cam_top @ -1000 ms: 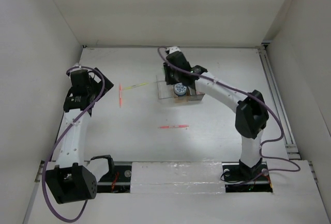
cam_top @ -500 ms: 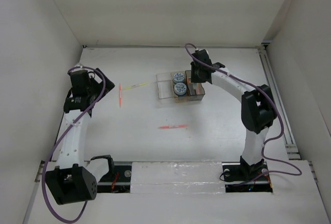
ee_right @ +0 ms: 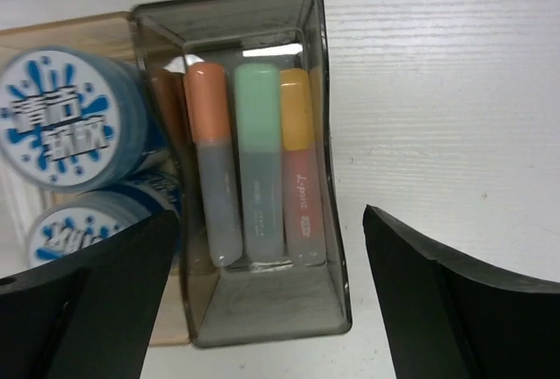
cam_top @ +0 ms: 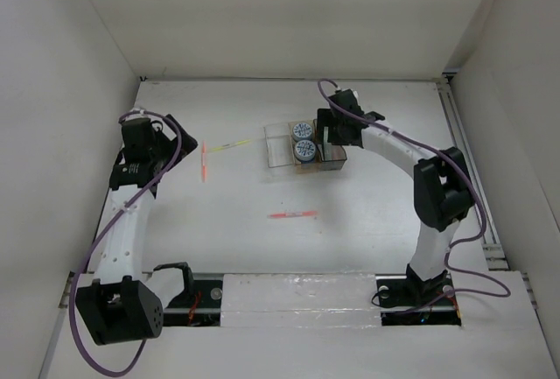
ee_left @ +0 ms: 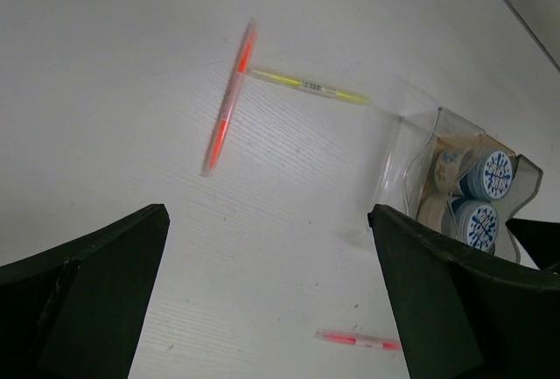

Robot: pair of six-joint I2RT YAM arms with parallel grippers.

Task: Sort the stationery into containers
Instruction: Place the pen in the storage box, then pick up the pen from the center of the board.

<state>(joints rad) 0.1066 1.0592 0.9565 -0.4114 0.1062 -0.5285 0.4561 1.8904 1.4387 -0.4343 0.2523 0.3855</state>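
Observation:
I need to swing my left gripper across next, lower it and close it on the loose red pen's middle (cam_top: 293,214) (ee_left: 359,340), because that is below the gripper and to its right in the top view.
The containers sit in a row: a clear bin (cam_top: 277,147), an amber bin (cam_top: 304,162) and a smoky grey bin (ee_right: 254,309). Two blue-white rolls (ee_right: 61,121) (ee_right: 79,226) fill the amber bin. An orange marker (ee_right: 210,160), a green marker (ee_right: 260,160) and a yellow-capped marker (ee_right: 300,164) lie side by side in the grey bin. My right gripper (ee_right: 269,214) hangs open just above the grey bin and holds nothing. An orange pen (cam_top: 204,161), a yellow-green pen (cam_top: 229,145) and a red pen (cam_top: 293,215) lie loose on the table. My left gripper (ee_left: 267,213) is open above the table, left of the pens.
White walls close in the table on the left, back and right. A metal rail (cam_top: 468,178) runs along the right side. The two arm bases stand at the near edge.
My right gripper swung right from over the left end of the bins to over the grey bin, and its jaws have opened. The left arm has hardly moved.

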